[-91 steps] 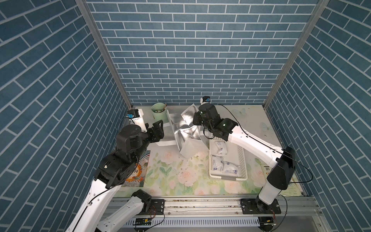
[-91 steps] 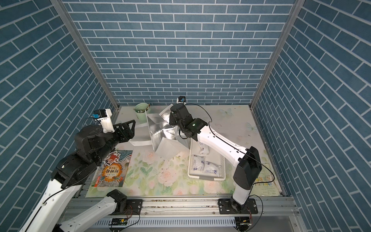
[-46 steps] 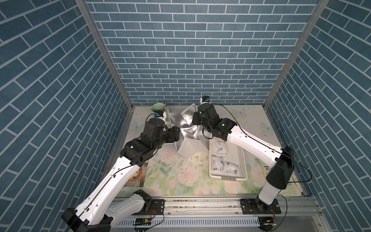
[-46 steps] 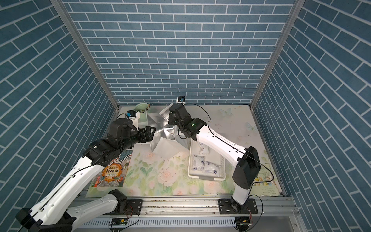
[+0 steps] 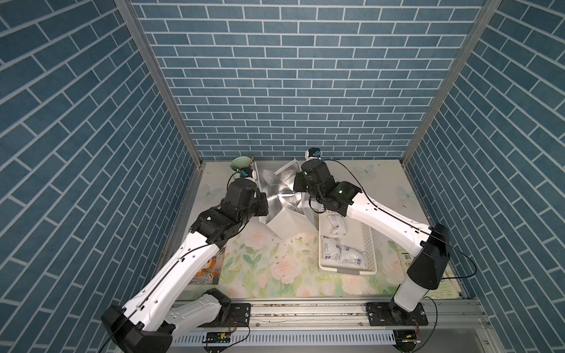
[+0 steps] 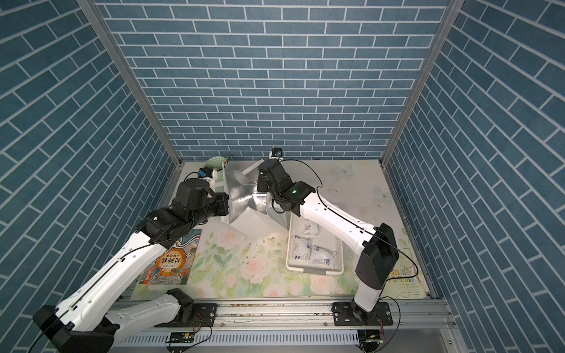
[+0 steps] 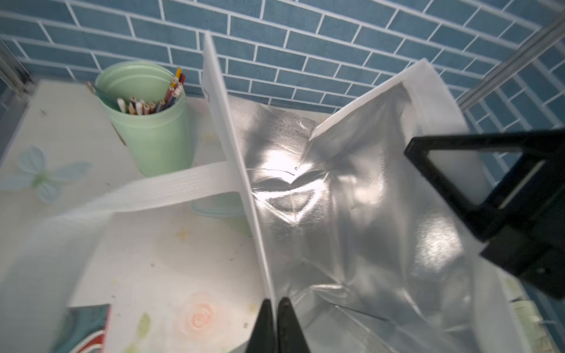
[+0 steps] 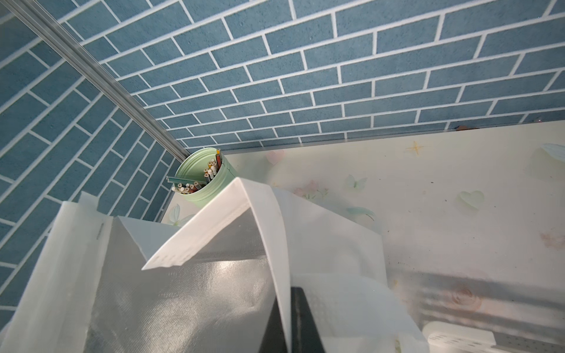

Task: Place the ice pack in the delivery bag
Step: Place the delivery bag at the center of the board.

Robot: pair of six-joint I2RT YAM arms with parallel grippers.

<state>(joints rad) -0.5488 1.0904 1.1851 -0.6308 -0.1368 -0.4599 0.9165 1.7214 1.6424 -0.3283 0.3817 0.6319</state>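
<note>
The bag's silver-lined opening stands spread, so next I need to lower my right gripper slightly and release the rim of the bag's opposite side [image 8: 283, 275] between its fingers.
The delivery bag [image 5: 281, 195] stands at the back middle of the table, its mouth spread so the silver lining [image 7: 351, 214] shows. My left gripper [image 7: 274, 301] is shut on the rim of the bag's left wall, one finger on each side of the white edge. My right gripper [image 8: 289, 290] is shut on the rim of the opposite wall. In both top views the two wrists sit at either side of the bag [image 6: 241, 195]. Three white ice packs [image 5: 336, 226] [image 5: 330, 252] [image 5: 351, 258] lie in the white basket [image 5: 371, 244], to the bag's right.
A green cup of pencils [image 5: 241, 163] stands at the back left corner, close behind the bag's left wall. A white strap handle [image 7: 153, 189] hangs outside that wall. A picture book [image 6: 171, 262] lies at the front left, partly under my left arm.
My left arm has swung in from the left to the bag, and its gripper has closed on the left wall's rim. The right arm has kept its hold.
</note>
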